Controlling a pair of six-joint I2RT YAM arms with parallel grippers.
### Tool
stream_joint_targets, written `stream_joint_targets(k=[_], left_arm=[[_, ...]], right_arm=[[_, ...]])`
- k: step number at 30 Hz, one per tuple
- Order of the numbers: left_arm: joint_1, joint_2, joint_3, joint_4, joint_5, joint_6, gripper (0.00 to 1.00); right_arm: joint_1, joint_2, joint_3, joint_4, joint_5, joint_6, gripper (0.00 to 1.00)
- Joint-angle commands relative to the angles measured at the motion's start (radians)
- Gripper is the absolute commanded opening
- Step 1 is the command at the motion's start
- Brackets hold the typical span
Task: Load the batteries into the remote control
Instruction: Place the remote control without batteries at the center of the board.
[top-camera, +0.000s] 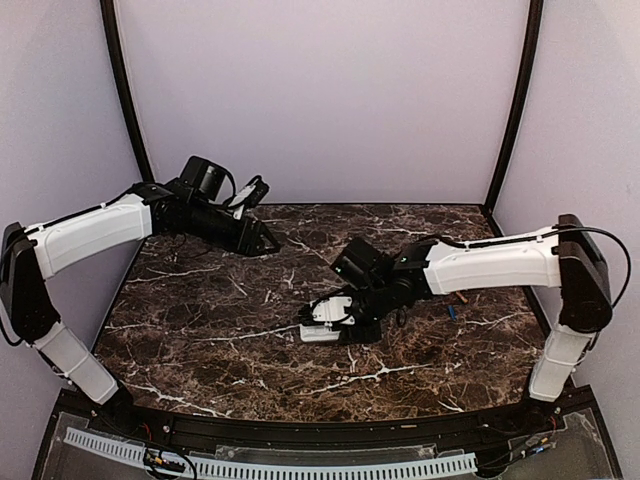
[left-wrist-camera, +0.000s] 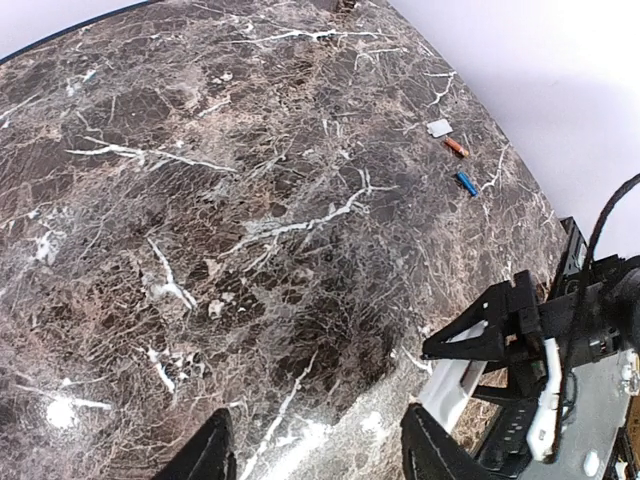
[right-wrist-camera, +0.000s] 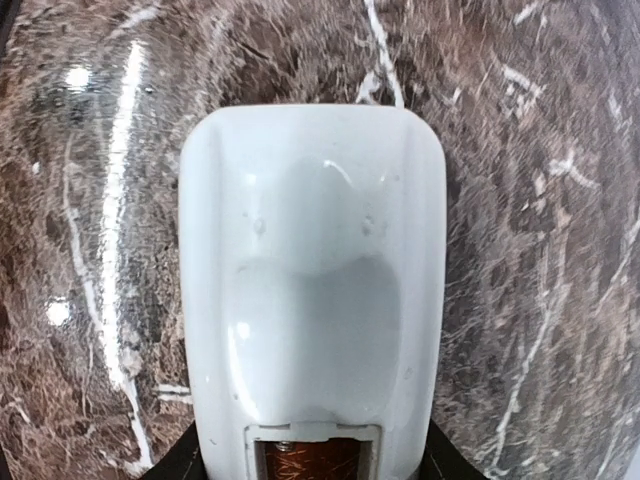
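Observation:
I should next lower the remote control (right-wrist-camera: 312, 280) with my right gripper, its open bay facing up, and let go, as the marble below at the table's middle is bare.
The white remote control (right-wrist-camera: 312, 280) fills the right wrist view, back side up, with the open battery bay (right-wrist-camera: 310, 455) at its near end. My right gripper (right-wrist-camera: 312, 468) is shut on its two sides. In the top view that gripper (top-camera: 338, 318) holds the remote (top-camera: 318, 333) low over the table's middle. The orange battery (left-wrist-camera: 456, 148) and the blue battery (left-wrist-camera: 466, 183) lie side by side at the far right of the left wrist view. My left gripper (left-wrist-camera: 320, 452) is open and empty, raised at the back left (top-camera: 265, 238).
A small flat whitish cover plate (left-wrist-camera: 439, 127) lies just beyond the orange battery. The blue battery (top-camera: 452, 311) sits under the right forearm, near the table's right side. The dark marble table (top-camera: 200, 330) is walled by pale panels.

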Motion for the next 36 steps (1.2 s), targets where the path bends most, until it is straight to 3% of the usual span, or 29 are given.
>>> stream_joint_targets(k=[1, 7, 11, 14, 19, 20, 21, 22, 28, 32, 36], left_arm=[[0.013, -0.048, -0.011, -0.042, -0.067, -0.004, 0.55], [0.027, -0.062, -0.013, -0.032, -0.082, 0.008, 0.55], [0.031, -0.066, -0.037, -0.010, -0.095, 0.016, 0.55], [0.033, -0.059, -0.038, -0.006, -0.090, 0.017, 0.55], [0.038, -0.059, -0.045, 0.000, -0.096, 0.017, 0.55], [0.039, -0.061, -0.047, 0.000, -0.090, 0.018, 0.55], [0.041, -0.063, -0.048, 0.002, -0.086, 0.019, 0.56], [0.041, -0.065, -0.053, 0.003, -0.079, 0.020, 0.56], [0.046, -0.082, -0.067, 0.015, -0.076, 0.022, 0.56], [0.048, -0.083, -0.072, 0.020, -0.069, 0.023, 0.56], [0.050, -0.088, -0.074, 0.021, -0.071, 0.025, 0.56]], right_arm=[[0.000, 0.134, 0.119, -0.125, -0.013, 0.260, 0.22], [0.000, 0.251, 0.196, -0.189, -0.009, 0.304, 0.25], [-0.001, 0.316, 0.260, -0.244, -0.035, 0.329, 0.34], [0.000, 0.375, 0.317, -0.309, -0.012, 0.356, 0.49], [0.002, 0.406, 0.352, -0.338, 0.000, 0.371, 0.58], [0.002, 0.404, 0.353, -0.337, -0.001, 0.370, 0.68], [0.003, 0.400, 0.356, -0.340, -0.002, 0.370, 0.87], [0.002, 0.396, 0.363, -0.342, -0.002, 0.372, 0.97], [0.005, 0.319, 0.416, -0.289, -0.003, 0.354, 0.98], [-0.016, 0.155, 0.332, -0.084, -0.009, 0.357, 0.99], [-0.137, -0.045, 0.229, 0.089, 0.046, 0.525, 0.99]])
